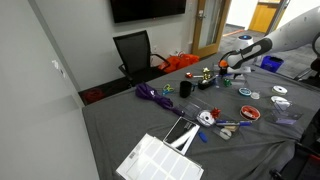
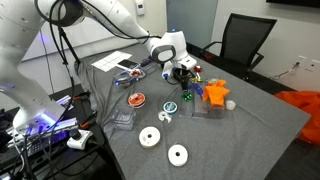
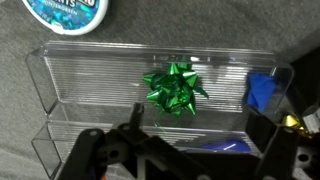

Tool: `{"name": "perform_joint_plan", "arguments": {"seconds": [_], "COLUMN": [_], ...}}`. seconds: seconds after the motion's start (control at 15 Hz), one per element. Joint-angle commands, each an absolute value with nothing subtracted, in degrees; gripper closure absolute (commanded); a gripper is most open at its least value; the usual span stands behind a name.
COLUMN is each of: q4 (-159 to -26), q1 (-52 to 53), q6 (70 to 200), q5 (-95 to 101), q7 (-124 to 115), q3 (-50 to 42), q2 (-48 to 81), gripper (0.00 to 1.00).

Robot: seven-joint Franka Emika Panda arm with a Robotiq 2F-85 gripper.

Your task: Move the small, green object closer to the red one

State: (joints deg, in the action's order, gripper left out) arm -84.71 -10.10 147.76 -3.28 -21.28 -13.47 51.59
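I should lower my gripper into the clear box (image 3: 90, 90) next, toward the tin's side, to the green bow (image 3: 175, 88), because the bow is below and past my open fingers.
The small green object is a shiny green bow (image 3: 175, 88). It lies inside a clear plastic box (image 3: 90, 90) in the wrist view. My gripper (image 3: 198, 135) is open, with its two dark fingers spread wide just above the near side of the box and nothing between them. In both exterior views the gripper (image 2: 180, 70) (image 1: 226, 70) hovers low over the cluttered middle of the table. The bow shows as a small green spot (image 2: 186, 97) under it. A spool of red ribbon (image 2: 137, 99) (image 1: 248, 113) lies some way off on the grey cloth.
A blue piece (image 3: 262, 92) lies at the box's right end and a round teal tin (image 3: 68, 14) beyond its far side, on the left. An orange object (image 2: 215, 93), two white discs (image 2: 150, 137), a dark cup (image 1: 185, 88), a purple bundle (image 1: 152, 94) and a white sheet (image 1: 160, 158) are on the table.
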Motion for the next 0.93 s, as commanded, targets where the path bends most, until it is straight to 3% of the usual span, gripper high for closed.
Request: {"name": "perform_joint_plan", "arguments": {"seconds": [0.0,0.07,0.13,0.2,0.87], "q4": [-83.29,-82.98,-82.76,-82.54,-81.78], "q1": [-11.02,-10.94,-11.02,-10.84,-10.30], "q6": [146.01,145.72,145.92,145.94,146.21], "q5": [-4.27,-4.26,-4.42,-4.47,-5.00], "q7": [-19.65,-19.89,-19.94,-20.52,-24.85], "q3": [-12.67,-12.78,-12.67,-12.94,-14.48], "q2": [53.37,53.86,54.30,54.76,55.90], "gripper": [0.00,0.00,0.25,0.26,0.97]}}
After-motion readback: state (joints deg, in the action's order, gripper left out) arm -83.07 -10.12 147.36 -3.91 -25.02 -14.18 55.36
